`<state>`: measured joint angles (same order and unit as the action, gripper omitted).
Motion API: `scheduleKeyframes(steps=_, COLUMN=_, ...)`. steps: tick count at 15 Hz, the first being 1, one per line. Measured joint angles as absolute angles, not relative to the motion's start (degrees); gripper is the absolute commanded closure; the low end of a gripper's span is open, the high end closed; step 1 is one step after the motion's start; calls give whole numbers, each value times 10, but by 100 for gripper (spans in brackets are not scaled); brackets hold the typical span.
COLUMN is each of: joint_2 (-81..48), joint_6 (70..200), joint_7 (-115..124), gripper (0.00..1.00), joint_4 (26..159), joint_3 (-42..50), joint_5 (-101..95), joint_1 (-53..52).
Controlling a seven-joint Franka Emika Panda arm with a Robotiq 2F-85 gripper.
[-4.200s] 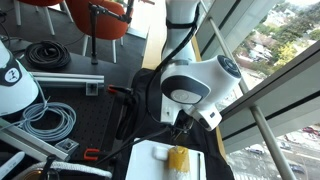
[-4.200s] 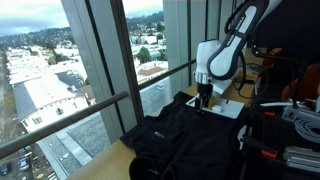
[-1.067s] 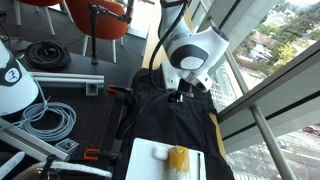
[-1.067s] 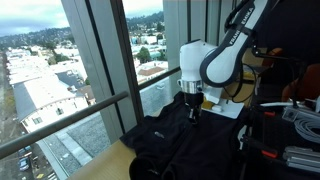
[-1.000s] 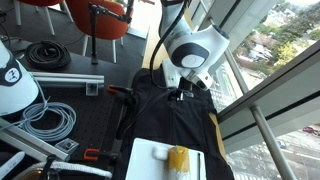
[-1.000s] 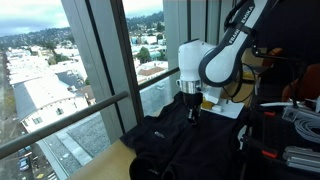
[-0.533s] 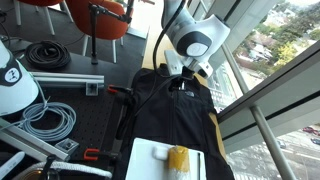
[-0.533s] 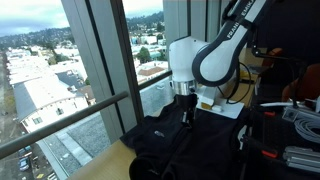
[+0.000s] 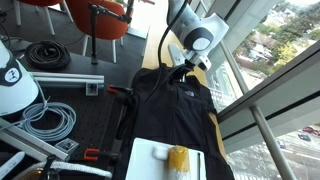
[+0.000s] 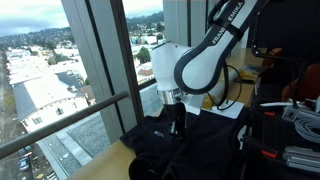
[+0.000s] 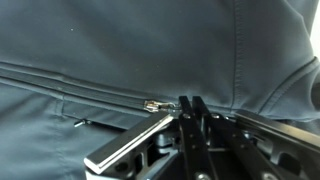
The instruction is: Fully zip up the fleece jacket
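Note:
The pull slides toward the collar [image 11: 304,96] next, to the right in the wrist view, and my gripper releases it there, since the slider still sits short.
The black fleece jacket [image 9: 170,115] lies spread flat on the table, its collar end away from the white board; it also shows as a dark heap in the other exterior view [image 10: 195,150]. My gripper [image 9: 181,69] hangs low over the jacket's upper front, near the collar [image 10: 177,128]. In the wrist view the gripper [image 11: 192,103] is shut, its two fingers pressed together on the pull tab of the silver zipper slider [image 11: 154,105]. A closed zipper line runs left from the slider across the fabric [image 11: 70,85].
A white board [image 9: 150,160] carrying a yellow object [image 9: 177,158] lies over the jacket's lower hem. Coiled cables [image 9: 52,120] and a red-handled tool [image 9: 92,154] sit beside the jacket. Window glass and a rail [image 9: 255,95] border the table's far side.
My gripper has travelled along the jacket's centre line away from the white board toward the collar, staying shut the whole time. The jacket front now looks closed behind it.

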<state>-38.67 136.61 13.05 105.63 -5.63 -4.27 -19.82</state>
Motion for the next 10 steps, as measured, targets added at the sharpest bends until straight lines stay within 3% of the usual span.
scheduleKeyframes(steps=10, joint_2=-473, joint_6=1293, joint_7=158, gripper=98, joint_4=927, joint_3=-71, joint_5=-41, joint_1=-243)
